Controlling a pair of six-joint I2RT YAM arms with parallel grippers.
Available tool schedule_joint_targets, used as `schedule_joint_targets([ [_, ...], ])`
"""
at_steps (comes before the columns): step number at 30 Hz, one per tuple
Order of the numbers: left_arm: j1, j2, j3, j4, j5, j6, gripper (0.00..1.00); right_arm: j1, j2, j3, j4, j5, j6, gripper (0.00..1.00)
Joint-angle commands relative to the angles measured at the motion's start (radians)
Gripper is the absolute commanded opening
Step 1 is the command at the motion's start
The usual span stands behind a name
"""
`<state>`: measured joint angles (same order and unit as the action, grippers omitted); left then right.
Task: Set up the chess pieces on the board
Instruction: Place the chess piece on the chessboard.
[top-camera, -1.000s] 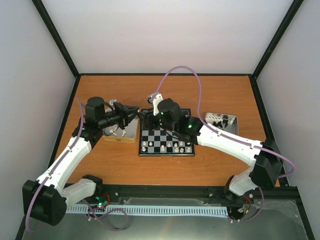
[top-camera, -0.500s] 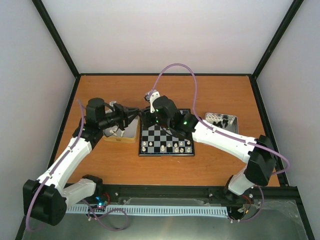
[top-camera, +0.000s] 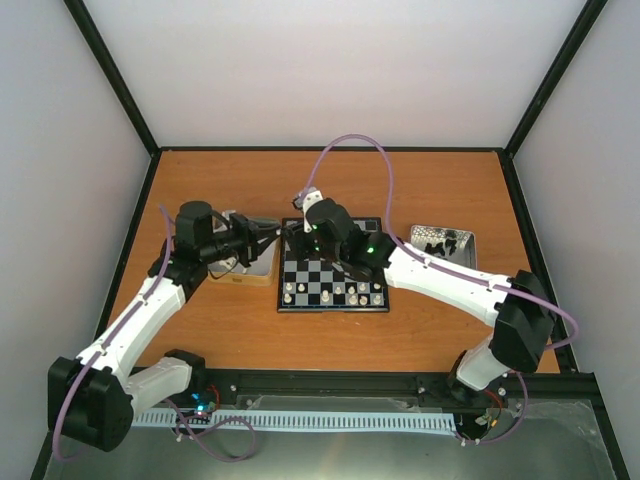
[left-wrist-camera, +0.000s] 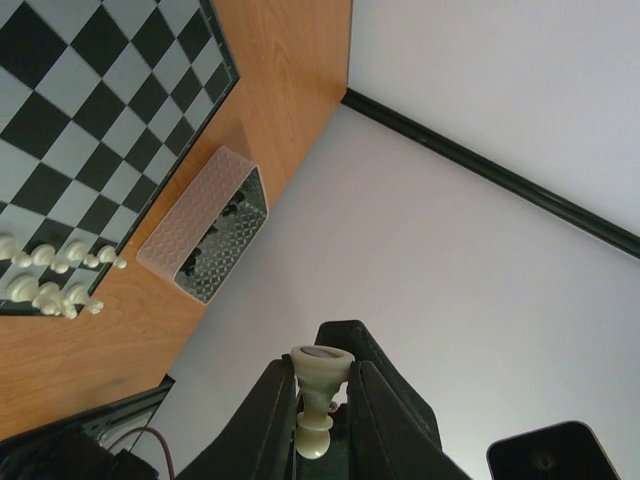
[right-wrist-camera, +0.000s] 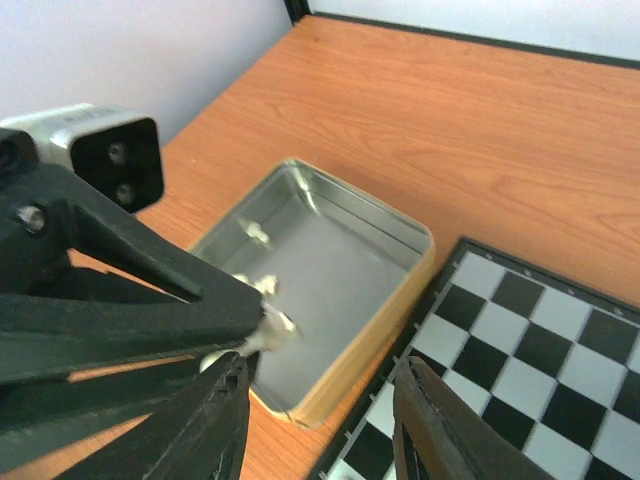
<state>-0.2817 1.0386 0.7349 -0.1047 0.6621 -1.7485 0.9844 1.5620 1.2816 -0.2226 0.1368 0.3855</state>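
Note:
The chess piece in my left gripper goes back and down next for its release, since an empty square among the white pieces lies below and back.
My left gripper is shut on a cream-white chess piece, held by its base between the two fingers. From above, the left gripper hangs over the left tin's far right corner, beside the board. My right gripper is open and faces the left gripper's tip and the held chess piece, which sits just off its left finger. The right gripper is over the board's far left corner. Several white chess pieces stand along the board's near rows.
A yellow-sided tin left of the board holds a few white pieces. A second tin right of the board holds black pieces. The enclosure's white walls ring the wooden table.
The right arm has swung left, from over the board towards the left gripper's tip, and its jaws have narrowed. The left gripper has barely shifted and still holds its piece.

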Motion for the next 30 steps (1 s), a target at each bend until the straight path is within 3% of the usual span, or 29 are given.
schedule_joint_targets([
  [1,-0.017,-0.009,-0.027,-0.021,0.060,0.002,0.04,0.002,-0.080,-0.054,-0.051,0.076,0.039,0.42],
  [13,-0.178,0.080,-0.061,-0.108,0.057,0.064,0.04,-0.058,-0.326,-0.278,-0.170,0.173,0.195,0.43],
  [20,-0.313,0.198,-0.063,-0.114,0.083,0.044,0.04,-0.096,-0.390,-0.315,-0.204,0.203,0.226,0.43],
  [30,-0.321,0.314,0.017,-0.175,0.036,0.111,0.03,-0.116,-0.425,-0.338,-0.201,0.205,0.232,0.43],
])
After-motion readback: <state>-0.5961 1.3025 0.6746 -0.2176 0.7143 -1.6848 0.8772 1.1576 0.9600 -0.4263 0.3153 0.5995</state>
